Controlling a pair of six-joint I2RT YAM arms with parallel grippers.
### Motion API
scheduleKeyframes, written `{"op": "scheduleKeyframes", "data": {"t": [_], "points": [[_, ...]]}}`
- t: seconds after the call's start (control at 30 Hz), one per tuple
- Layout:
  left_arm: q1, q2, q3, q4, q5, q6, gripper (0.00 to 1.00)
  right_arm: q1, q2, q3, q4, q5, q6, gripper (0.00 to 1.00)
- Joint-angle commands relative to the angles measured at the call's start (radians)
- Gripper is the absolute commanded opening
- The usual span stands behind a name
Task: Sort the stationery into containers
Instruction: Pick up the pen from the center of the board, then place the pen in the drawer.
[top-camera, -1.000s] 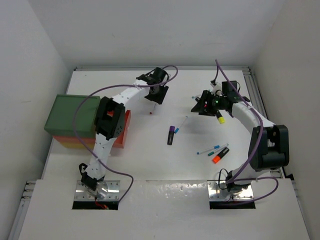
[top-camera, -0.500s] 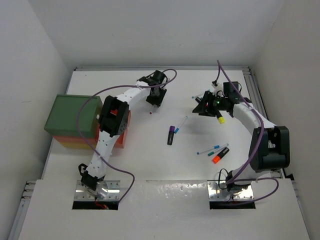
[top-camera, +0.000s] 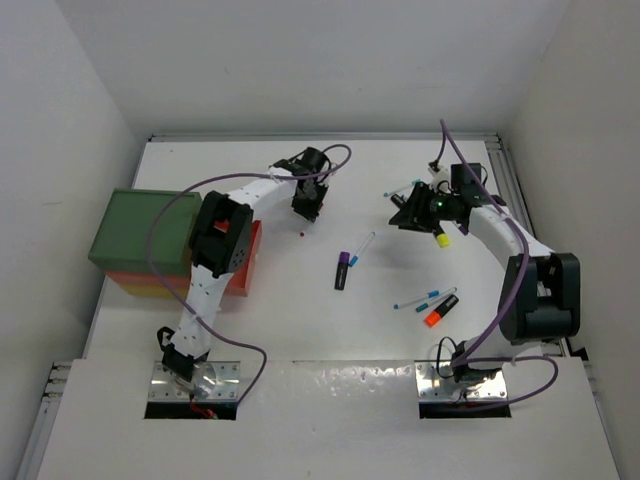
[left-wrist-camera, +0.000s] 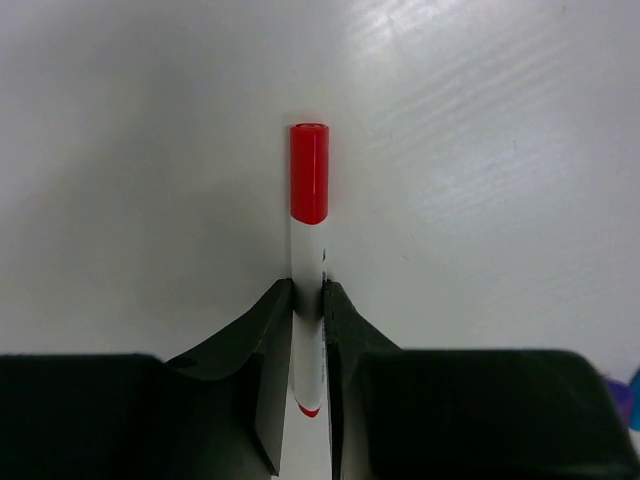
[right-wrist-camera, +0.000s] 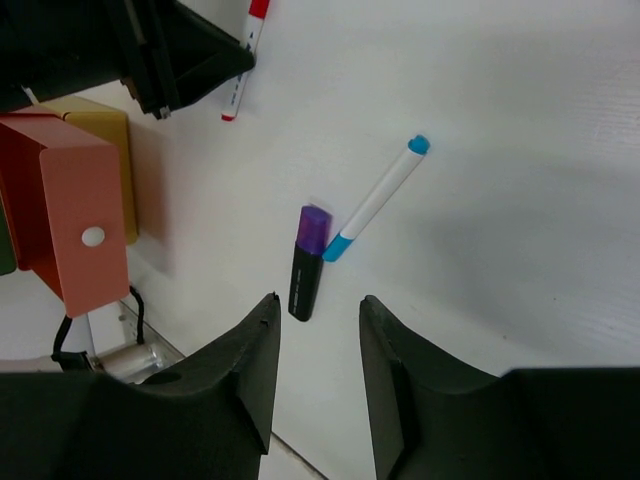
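My left gripper should next lift the pen back, then lower it to the red-orange tray's open part (top-camera: 235, 266), because that part sticks out clear of the green tray.
My left gripper (top-camera: 306, 208) is shut on a white pen with a red cap (left-wrist-camera: 309, 190), still lying on the table at the far middle; the pen's tail end shows as a red dot in the top view (top-camera: 301, 235). In its wrist view the gripper (left-wrist-camera: 309, 302) clamps the barrel. My right gripper (top-camera: 400, 214) is open and empty above the table; in its wrist view the gripper (right-wrist-camera: 318, 312) hovers near a purple highlighter (right-wrist-camera: 308, 262) and a blue-capped pen (right-wrist-camera: 380, 198). The green tray (top-camera: 140, 228) sits stacked on red-orange (top-camera: 248, 262) and yellow trays at the left.
In the top view the purple highlighter (top-camera: 342, 270) and blue-capped pen (top-camera: 361, 247) lie mid-table. A yellow highlighter (top-camera: 441, 238) lies by the right arm. Two thin pens (top-camera: 425, 298) and an orange highlighter (top-camera: 440, 311) lie nearer the right base.
My left gripper has come down and closed on the red-capped pen. My right gripper has drifted a little to the right. The items on the table have not moved.
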Motion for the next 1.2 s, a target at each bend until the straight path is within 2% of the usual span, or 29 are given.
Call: {"op": "scheduleKeyframes", "data": {"t": [0.0,0.23,0.3,0.4,0.6,0.63,0.73,0.9,0.97,1.17], "points": [[-0.028,-0.072,-0.044,-0.033,0.051,-0.020,0.22,-0.005,-0.049,0.032,0.003,-0.023,-0.010,0.36],[-0.083,-0.262,-0.015,0.001,0.031,0.009,0.16,-0.005,-0.098,0.015,-0.006,-0.029,-0.024,0.36],[-0.093,-0.336,-0.061,0.105,0.012,0.017,0.15,-0.005,-0.117,0.010,-0.018,-0.029,-0.035,0.35],[-0.106,-0.485,-0.160,0.174,-0.050,0.019,0.14,-0.005,-0.135,0.009,-0.033,-0.029,-0.050,0.36],[-0.111,-0.776,-0.317,0.139,-0.187,0.006,0.10,-0.003,-0.152,0.010,-0.040,-0.032,-0.061,0.36],[-0.105,-0.813,-0.393,0.139,-0.210,0.009,0.10,-0.003,-0.152,0.009,-0.041,-0.034,-0.061,0.36],[-0.039,-0.951,-0.537,0.106,-0.216,0.006,0.09,0.011,-0.147,0.014,-0.046,-0.031,-0.063,0.36],[0.110,-1.108,-0.647,0.004,-0.177,0.034,0.03,0.032,-0.138,0.018,-0.049,-0.018,-0.073,0.36],[0.156,-1.131,-0.667,-0.057,-0.154,0.051,0.00,0.043,-0.132,0.021,-0.053,-0.014,-0.073,0.36],[0.231,-1.166,-0.701,-0.193,-0.058,0.094,0.00,0.074,-0.097,0.046,-0.064,0.000,-0.080,0.36]]}}
